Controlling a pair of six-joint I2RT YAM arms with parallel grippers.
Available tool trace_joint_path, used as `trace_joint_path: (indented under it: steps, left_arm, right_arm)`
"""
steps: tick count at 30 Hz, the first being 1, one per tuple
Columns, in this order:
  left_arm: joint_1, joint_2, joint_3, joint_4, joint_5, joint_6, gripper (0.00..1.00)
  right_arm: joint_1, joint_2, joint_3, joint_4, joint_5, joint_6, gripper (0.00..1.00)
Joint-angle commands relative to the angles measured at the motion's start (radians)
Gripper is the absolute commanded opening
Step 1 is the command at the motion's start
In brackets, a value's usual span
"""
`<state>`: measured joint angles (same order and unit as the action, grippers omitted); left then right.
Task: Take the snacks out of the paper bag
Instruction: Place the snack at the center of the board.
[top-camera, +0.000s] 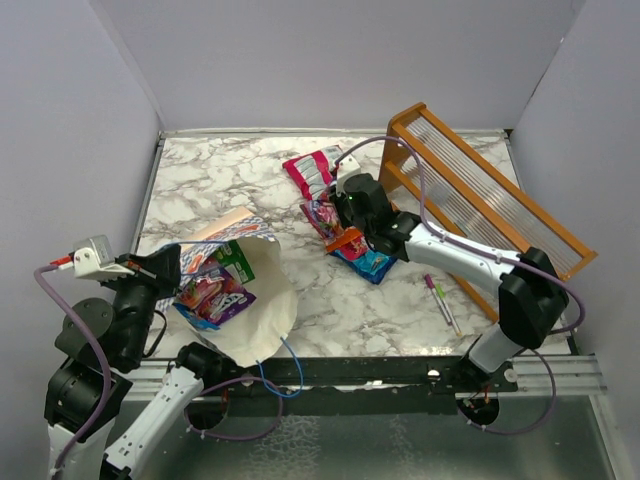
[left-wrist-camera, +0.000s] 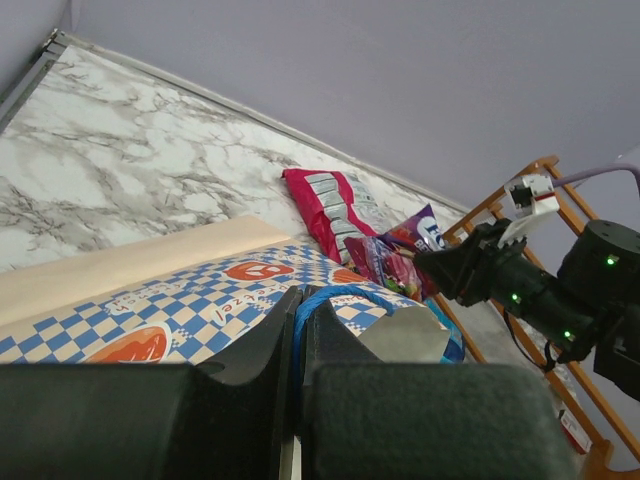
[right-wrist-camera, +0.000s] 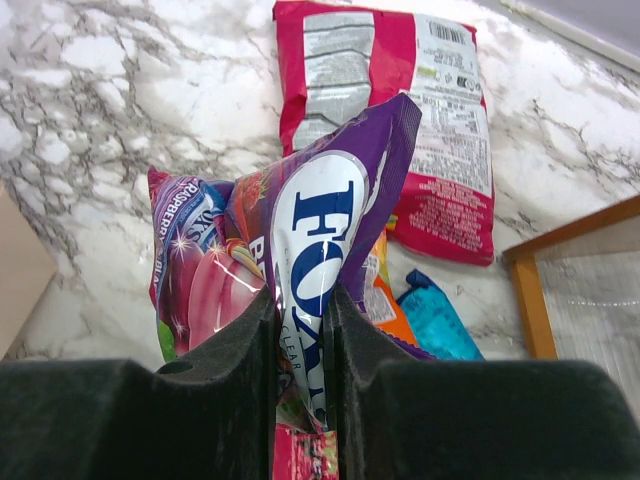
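Note:
The pink-and-white packet's near end (right-wrist-camera: 445, 215) is below and outward of my right gripper. My right gripper needs to go down there next and let go of the purple packet (right-wrist-camera: 325, 220), clear of the bag.
The blue-and-white checkered paper bag (top-camera: 255, 305) lies on its side at the front left, its cream mouth open. A green packet (top-camera: 235, 262) and a purple-pink packet (top-camera: 212, 298) show inside it. My left gripper (top-camera: 165, 268) is shut on the bag's blue cord handle (left-wrist-camera: 335, 293), jaws closed around it (left-wrist-camera: 298, 305). My right gripper (top-camera: 340, 225) is shut on a purple packet (right-wrist-camera: 325, 220) held over the table's middle (right-wrist-camera: 302, 300). A pink-and-white packet (top-camera: 310, 172), an orange packet (right-wrist-camera: 385, 312) and a blue packet (top-camera: 372, 264) lie on the marble beside it.
An orange wooden slatted rack (top-camera: 485, 190) lies tilted at the back right, close behind my right arm. Two thin pens (top-camera: 442, 298) lie near the front right. Grey walls enclose the marble table (top-camera: 210, 175) on three sides.

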<state>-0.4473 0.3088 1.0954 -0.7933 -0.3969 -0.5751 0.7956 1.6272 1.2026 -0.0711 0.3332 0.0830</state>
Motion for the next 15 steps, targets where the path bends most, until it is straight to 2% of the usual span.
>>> trace_joint_path:
  steps: [1,4,10,15]
  left_arm:
    - [0.001,-0.031,-0.007,-0.016,0.025,-0.025,0.0]
    - [0.001,-0.039,-0.004,-0.026,0.024,-0.026,0.0]
    - [0.001,-0.039,0.001,-0.035,0.032,-0.026,0.0]
    - [0.0,-0.036,-0.011,-0.023,0.039,-0.028,0.0]
  right_arm:
    - [-0.022,0.081,0.08,0.104,0.045,0.0,0.04]
    - [-0.055,0.13,0.094,0.106,0.077,-0.004,0.07]
    - [-0.116,0.153,0.054,0.134,0.035,0.013,0.08]
    - [-0.12,0.151,0.022,0.152,0.032,-0.022,0.17]
